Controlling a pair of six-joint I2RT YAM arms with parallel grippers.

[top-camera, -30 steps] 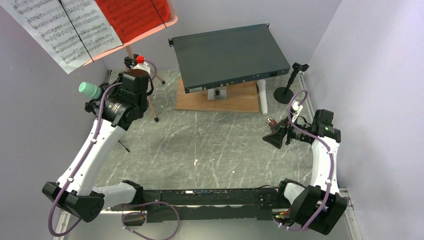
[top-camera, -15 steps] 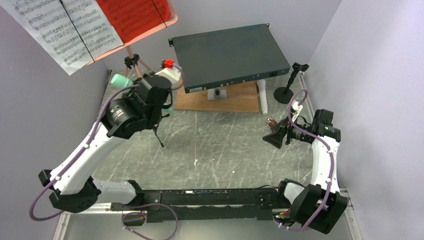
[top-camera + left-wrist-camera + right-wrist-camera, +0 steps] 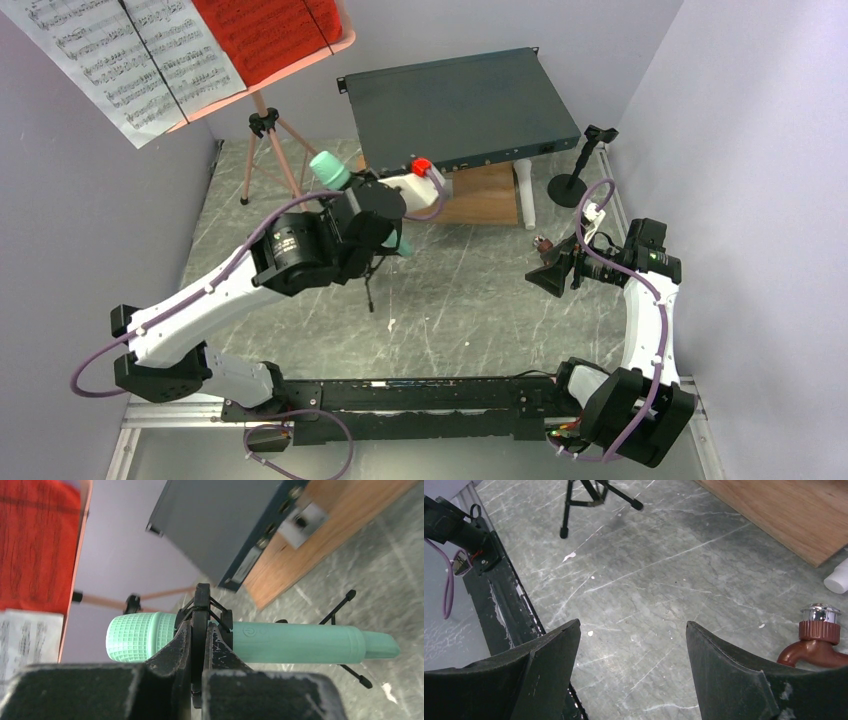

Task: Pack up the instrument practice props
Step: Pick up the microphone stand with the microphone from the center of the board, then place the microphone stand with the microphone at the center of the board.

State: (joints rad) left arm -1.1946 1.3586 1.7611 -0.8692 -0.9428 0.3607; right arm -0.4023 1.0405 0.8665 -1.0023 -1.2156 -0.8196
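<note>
I will swing my left gripper to the right in the top view next. Then it will lower the tripod [image 3: 370,290] onto the empty grey table in front of the wooden board.
My left gripper [image 3: 202,630] is shut on the thin black clip of a small black tripod [image 3: 370,290] that carries a mint microphone [image 3: 300,642]. It holds them above the table's middle, and the mint head [image 3: 325,166] shows in the top view. The salmon-pink music stand [image 3: 270,125] stands at the back left with white pages [image 3: 120,60] and a red page [image 3: 265,35]. The small black round-based mic stand [image 3: 572,180] is at the back right, and a white tube [image 3: 525,200] lies next to it. My right gripper [image 3: 548,275] is open and empty.
The dark grey rack box [image 3: 460,105] is raised above a wooden board [image 3: 480,198] at the back centre. A small brown fitting with a chrome cap [image 3: 816,640] sits by my right gripper. Walls close in on the left and right sides.
My left arm has swung right, away from the music stand, toward the table's middle with the mint microphone and its black tripod. The right arm has not moved.
</note>
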